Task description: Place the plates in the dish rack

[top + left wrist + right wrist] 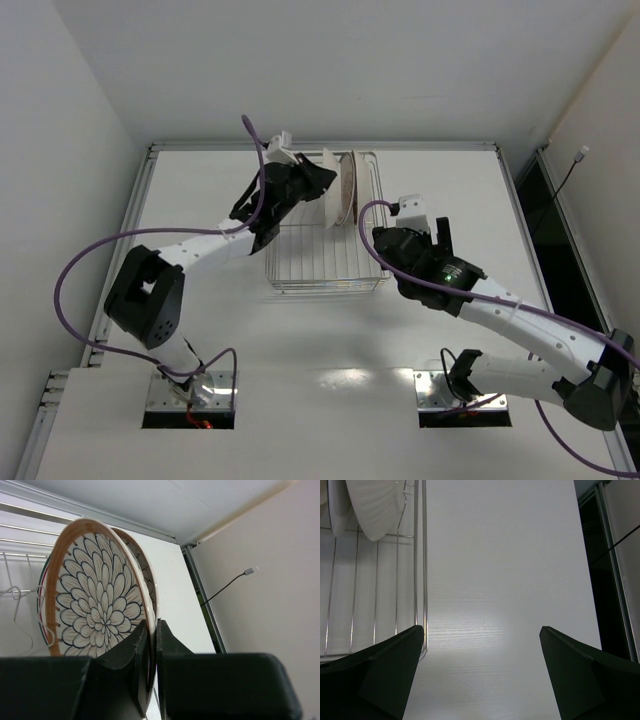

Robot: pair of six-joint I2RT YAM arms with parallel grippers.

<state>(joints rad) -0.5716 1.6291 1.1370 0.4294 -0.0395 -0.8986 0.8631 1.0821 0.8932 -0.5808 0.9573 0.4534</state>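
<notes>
I will lower my left gripper a little to set the upright plate with the orange-brown rim into the rack's wires below it, beside the standing plates, and release the plate's rim.
The dish rack (322, 262) is a silver wire basket at the table's far middle. Plates stand on edge in its far end. My left gripper (318, 182) is shut on the rim of a plate (95, 597) with an orange-brown rim and a dark floral pattern, held upright over the rack's back middle. Close behind it stands a second patterned plate (146, 572). In the top view these are the held plate (328, 190) and the plate (349, 188) to its right. My right gripper (428, 228) hangs open and holds nothing, just right of the rack.
Rack wires (15, 595) show left of the held plate. In the right wrist view the rack's side rail (420, 580) runs past my left finger, with white plate undersides (375, 500) above it. A raised metal rim (510, 175) borders the table.
</notes>
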